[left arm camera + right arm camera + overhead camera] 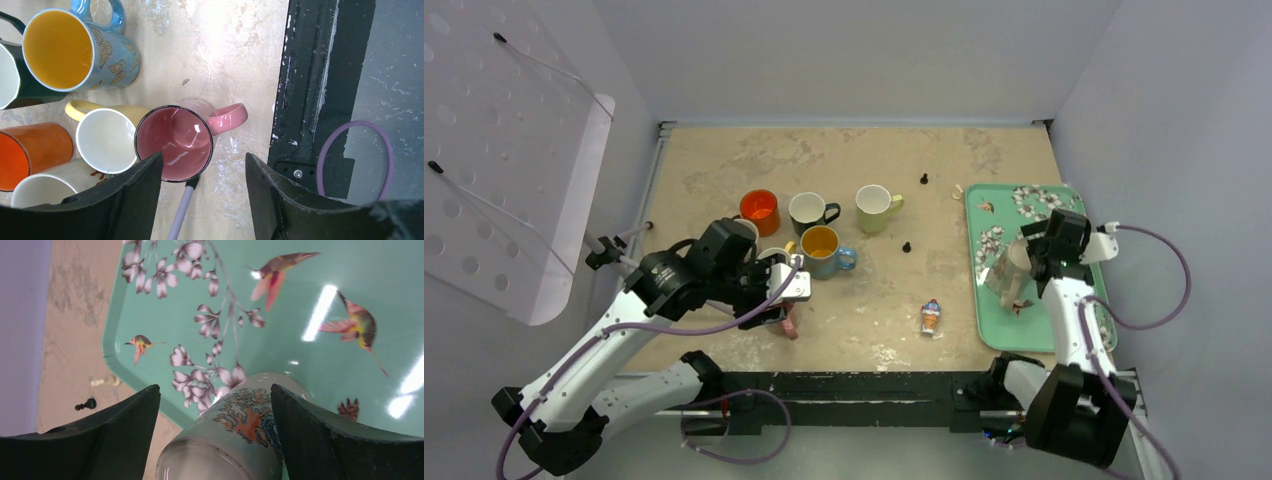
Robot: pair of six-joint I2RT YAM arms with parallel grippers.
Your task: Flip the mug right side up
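Note:
The mug's handle [1008,298] juts from the mug's body. I will turn my right gripper, swing it to the left in the top view and lower it onto the handle.
A white mug with an orange and blue coral pattern [240,435] stands upside down, base up, on the teal tray [325,300]; it shows in the top view [1005,272] at the tray's left edge [976,300]. My right gripper [215,390] is open, its fingers on either side of this mug without touching it, and sits over it in the top view [1029,262]. My left gripper [204,162] is open and empty just above a pink mug [172,140] that stands mouth up, handle to the right.
Several upright mugs cluster mid-table: orange [760,211], black [809,212], pale yellow [876,208], blue butterfly [824,250]. A small figurine [932,317] and black chess pieces [906,246] lie between the mugs and the tray. The table's black front rail [300,100] is close to the pink mug.

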